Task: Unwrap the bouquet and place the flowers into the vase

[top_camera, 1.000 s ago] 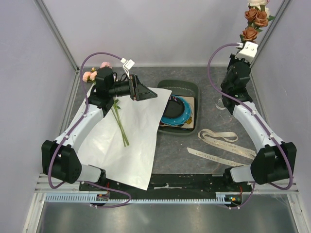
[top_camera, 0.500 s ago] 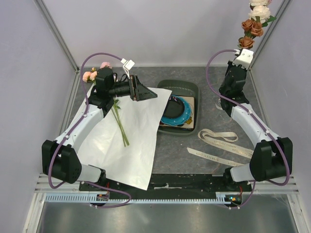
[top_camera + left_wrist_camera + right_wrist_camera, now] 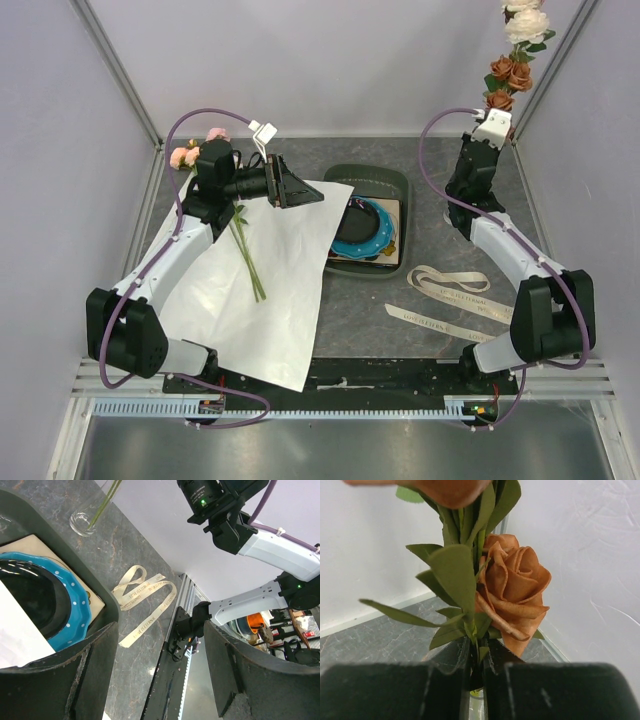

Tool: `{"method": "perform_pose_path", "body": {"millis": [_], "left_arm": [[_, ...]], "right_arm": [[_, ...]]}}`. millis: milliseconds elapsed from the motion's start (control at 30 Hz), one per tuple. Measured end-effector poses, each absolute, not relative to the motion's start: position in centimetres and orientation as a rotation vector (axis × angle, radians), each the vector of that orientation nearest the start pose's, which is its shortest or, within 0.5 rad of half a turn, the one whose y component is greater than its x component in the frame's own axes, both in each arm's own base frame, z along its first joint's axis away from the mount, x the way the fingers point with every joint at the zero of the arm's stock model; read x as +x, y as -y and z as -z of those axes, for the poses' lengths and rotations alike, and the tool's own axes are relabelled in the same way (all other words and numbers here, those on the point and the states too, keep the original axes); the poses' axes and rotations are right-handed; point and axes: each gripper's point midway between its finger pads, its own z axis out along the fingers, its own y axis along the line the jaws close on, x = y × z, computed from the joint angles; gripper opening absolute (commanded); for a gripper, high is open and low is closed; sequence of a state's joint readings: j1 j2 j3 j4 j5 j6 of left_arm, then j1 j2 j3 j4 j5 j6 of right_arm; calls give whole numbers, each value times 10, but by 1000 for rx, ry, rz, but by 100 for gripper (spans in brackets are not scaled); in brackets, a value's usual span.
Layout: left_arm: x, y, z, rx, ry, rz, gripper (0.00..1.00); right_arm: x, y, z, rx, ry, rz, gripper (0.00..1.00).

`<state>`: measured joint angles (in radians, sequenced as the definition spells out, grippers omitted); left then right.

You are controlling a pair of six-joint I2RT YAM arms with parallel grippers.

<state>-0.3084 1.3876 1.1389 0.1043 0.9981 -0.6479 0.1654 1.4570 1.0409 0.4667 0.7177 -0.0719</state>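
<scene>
Leafy stems lie below and left in the top view, so next my left gripper moves its empty fingers that way and down around them.
My right gripper (image 3: 493, 112) is raised at the back right corner, its jaws shut narrowly on the green stems of the flowers (image 3: 515, 585). Orange and cream blooms (image 3: 512, 55) rise above it. In the left wrist view the clear glass vase (image 3: 84, 522) stands on the table with green stems in it. More flowers (image 3: 245, 250) with pink heads lie on the unwrapped white paper (image 3: 260, 310) at the left. My left gripper (image 3: 298, 188) hovers open over the paper's far corner, holding nothing (image 3: 160, 645).
A dark green tray (image 3: 392, 182) with a blue-rimmed black plate (image 3: 362, 232) sits mid-table. Cream ribbon (image 3: 455, 285) lies loose at the front right. Enclosure walls and aluminium posts stand close behind the right gripper.
The right arm has lowered, carrying the flowers with it. The left arm has not moved.
</scene>
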Motion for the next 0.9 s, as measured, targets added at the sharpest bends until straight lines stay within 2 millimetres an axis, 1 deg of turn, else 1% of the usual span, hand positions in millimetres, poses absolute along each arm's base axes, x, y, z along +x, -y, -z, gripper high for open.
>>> {"method": "perform_pose_path", "body": {"millis": [100, 133, 200, 267, 300, 367, 400, 533, 567, 600, 667, 700, 800, 900], "left_arm": [[300, 265, -317, 512, -1836, 1522, 76], [300, 265, -317, 512, -1836, 1522, 76], [300, 265, -317, 512, -1836, 1523, 76], [299, 265, -317, 513, -1836, 1523, 76], [299, 265, -317, 512, -1836, 1523, 76], [299, 265, -317, 513, -1836, 1523, 76], [299, 265, -317, 513, -1836, 1523, 76], [299, 265, -317, 513, -1836, 1524, 76], [299, 265, -317, 513, -1836, 1524, 76], [299, 265, -317, 513, -1836, 1524, 76], [299, 265, -317, 512, -1836, 1524, 77], [299, 265, -317, 512, -1836, 1524, 77], [300, 264, -317, 510, -1836, 1522, 77], [301, 263, -317, 506, -1837, 1520, 77]], "right_arm": [[460, 43, -293, 393, -1516, 477, 22], [460, 43, -291, 394, -1517, 477, 25], [459, 43, -290, 398, -1518, 475, 27], [459, 43, -288, 402, -1520, 472, 33], [459, 43, -288, 403, -1521, 472, 39], [459, 43, -287, 408, -1521, 467, 44], [458, 43, -286, 411, -1525, 469, 50], [455, 44, -280, 418, -1547, 472, 64], [453, 44, -279, 420, -1557, 472, 67], [451, 44, -279, 423, -1562, 468, 73], [445, 45, -279, 433, -1571, 461, 81], [441, 45, -280, 437, -1576, 456, 88], [430, 45, -286, 460, -1581, 436, 98], [419, 46, -288, 483, -1597, 419, 98]]}}
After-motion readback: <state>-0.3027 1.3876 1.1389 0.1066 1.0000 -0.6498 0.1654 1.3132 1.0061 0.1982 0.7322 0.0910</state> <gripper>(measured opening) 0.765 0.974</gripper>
